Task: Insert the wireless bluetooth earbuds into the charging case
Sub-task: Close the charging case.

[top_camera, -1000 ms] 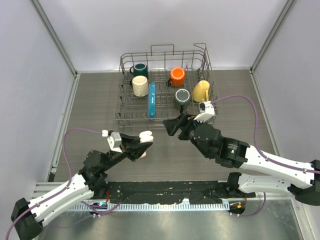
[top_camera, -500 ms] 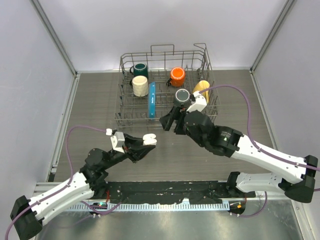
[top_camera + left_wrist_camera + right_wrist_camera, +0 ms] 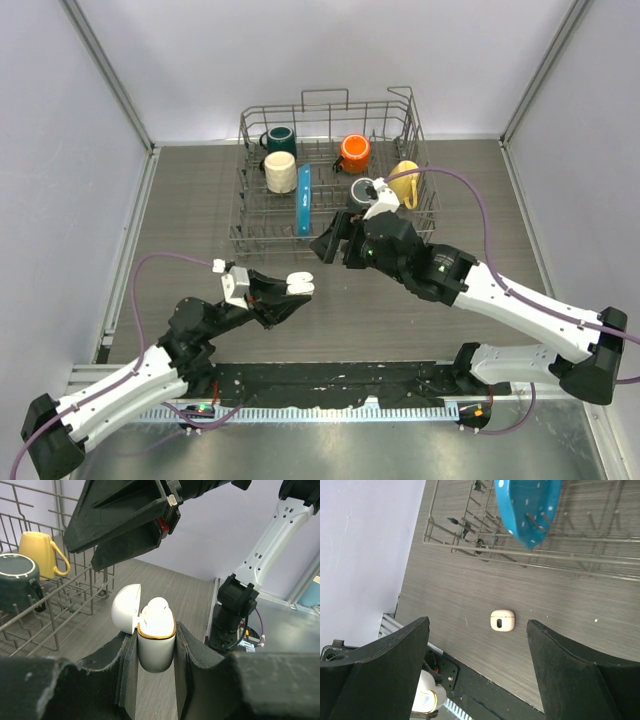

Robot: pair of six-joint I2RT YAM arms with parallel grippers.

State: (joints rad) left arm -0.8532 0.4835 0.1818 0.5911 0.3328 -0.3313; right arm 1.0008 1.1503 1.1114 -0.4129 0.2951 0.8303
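Observation:
My left gripper tilts its fingers down next, lowers the case and releases, since bare tabletop lies below the gripper and to its right in the top view.
My left gripper (image 3: 290, 292) is shut on a white charging case (image 3: 156, 647) with a gold rim and holds it upright above the table, lid (image 3: 125, 608) hinged open to the left. A white earbud (image 3: 157, 611) sits in the case's mouth; no other earbuds show. My right gripper (image 3: 333, 246) is open and empty, hovering just above and beyond the case, its black fingers (image 3: 125, 515) over it. In the right wrist view the held case (image 3: 427, 697) is at the lower left. A second, closed pale beige case (image 3: 502, 620) lies on the table between my right fingers.
A wire dish rack (image 3: 256, 238) stands at the back of the table, holding a dark green mug (image 3: 280, 138), a cream mug (image 3: 281, 172), an orange mug (image 3: 354, 152), a yellow mug (image 3: 404, 182), a grey mug (image 3: 363, 192) and a blue dish (image 3: 303, 212). Grey walls close in both sides.
My right gripper has swung left and away toward the rack, ending above the held case. My left gripper has shifted slightly right with the case still in it.

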